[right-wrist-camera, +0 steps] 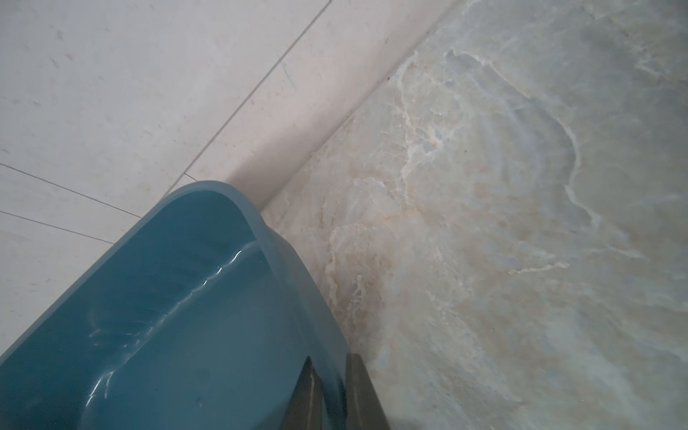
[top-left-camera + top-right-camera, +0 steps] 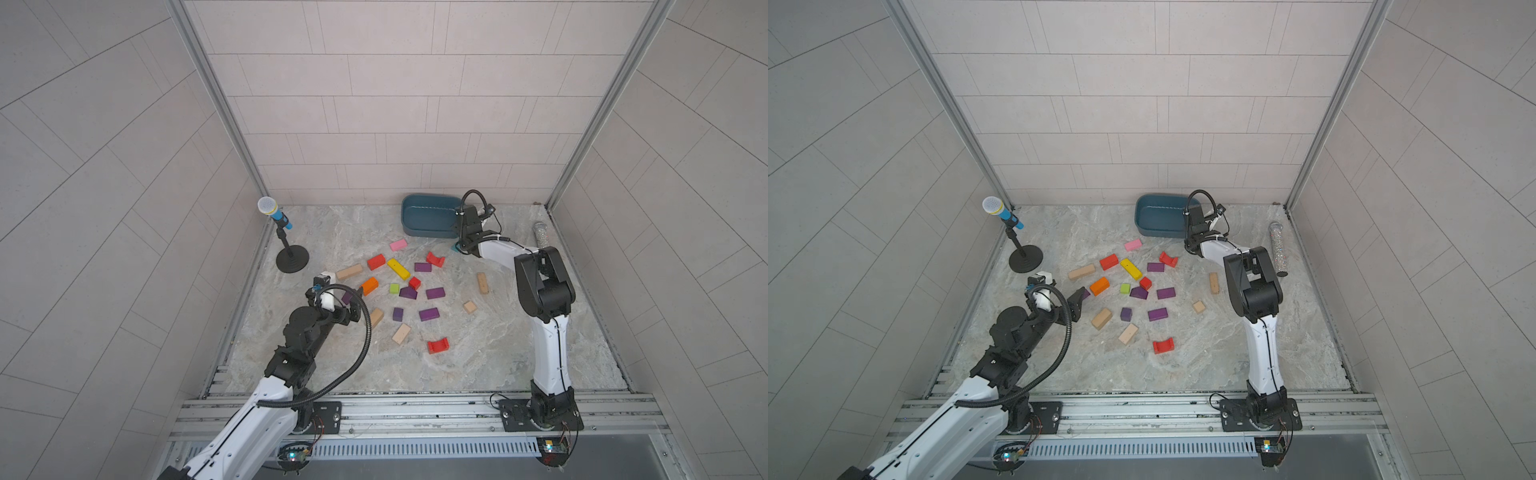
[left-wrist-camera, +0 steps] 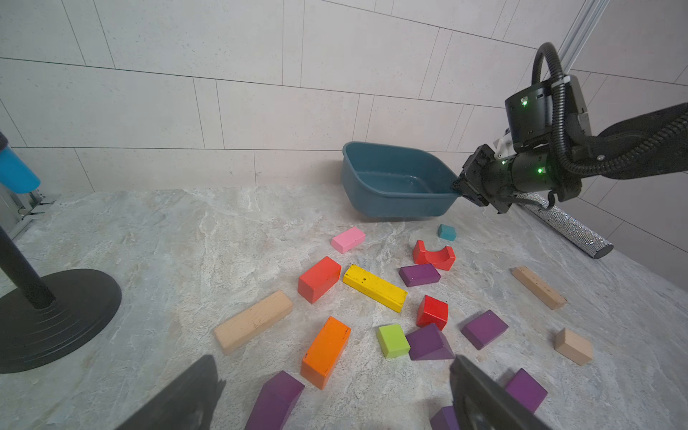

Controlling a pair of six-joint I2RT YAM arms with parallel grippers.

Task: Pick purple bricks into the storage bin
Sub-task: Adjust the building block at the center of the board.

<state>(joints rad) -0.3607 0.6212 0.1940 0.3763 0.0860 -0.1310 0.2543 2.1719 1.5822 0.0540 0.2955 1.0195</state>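
My right gripper is about to move down and back to let go of the storage bin. The tabletop [image 2: 416, 241] beside the pink block is below my right gripper and further back.
The storage bin [image 2: 428, 216] [image 2: 1158, 216] [image 3: 391, 182], a dark teal tub, stands at the back of the table and looks tilted in the left wrist view. My right gripper [image 1: 329, 359] [image 3: 459, 186] is shut on its wall [image 1: 149, 316], one finger inside and one outside. Nothing lies in the bin. Several purple bricks lie mid-table in both top views, among them a flat one [image 2: 422, 267] [image 3: 419, 274], a peaked one [image 2: 408, 293] [image 3: 428, 342] and a cube-like one [image 2: 398, 314]. My left gripper [image 2: 353, 305] [image 3: 334, 359] hangs open over another purple brick [image 3: 275, 402].
Among the purple ones lie pink [image 2: 398, 244], red [image 2: 376, 262], yellow [image 2: 398, 269], orange [image 2: 369, 286], green [image 2: 395, 288] and bare wooden blocks [image 2: 349, 272]. A small teal block [image 3: 446, 232] sits near the bin. A microphone on a stand [image 2: 274, 216] is back left, a glitter tube [image 2: 540, 235] far right.
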